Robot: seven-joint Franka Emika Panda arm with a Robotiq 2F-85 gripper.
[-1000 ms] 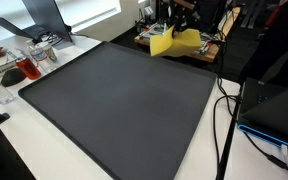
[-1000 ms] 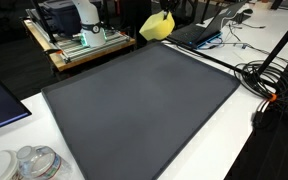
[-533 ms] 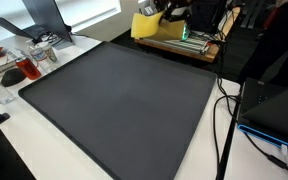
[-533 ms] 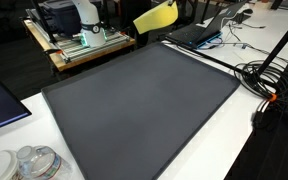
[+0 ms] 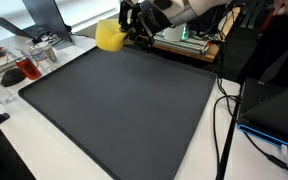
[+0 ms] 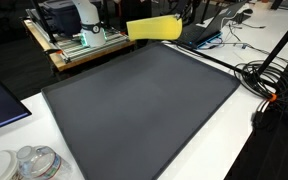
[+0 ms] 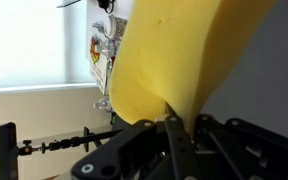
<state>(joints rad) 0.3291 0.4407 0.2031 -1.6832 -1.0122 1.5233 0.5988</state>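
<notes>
The yellow sponge (image 5: pixel 110 36) should go outward and down in my gripper and then be released, as the bare middle of the dark grey mat (image 5: pixel 124 100) is below and outward of the gripper.
My gripper (image 5: pixel 133 27) is shut on a yellow sponge (image 5: pixel 110 36), which hangs in the air above the far edge of the big dark grey mat (image 5: pixel 124 100). In an exterior view the yellow sponge (image 6: pixel 154 28) stretches out nearly level over the mat's (image 6: pixel 144 100) back edge. In the wrist view the yellow sponge (image 7: pixel 174 50) fills the upper middle and narrows to a pinched part between the black fingers of the gripper (image 7: pixel 172 122). Nothing else lies on the mat.
A wooden cart with a white device (image 6: pixel 79 40) stands behind the mat. A laptop (image 6: pixel 209 30) and cables (image 6: pixel 269 75) lie beside it. Clear plastic containers (image 6: pixel 29 162) and glassware (image 5: pixel 29 65) sit on the white table. Another cable (image 5: pixel 224 110) runs along the mat's edge.
The gripper has carried the yellow sponge sideways, from over the wooden cart to above the mat's far edge. The sponge has stayed pinched in the gripper.
</notes>
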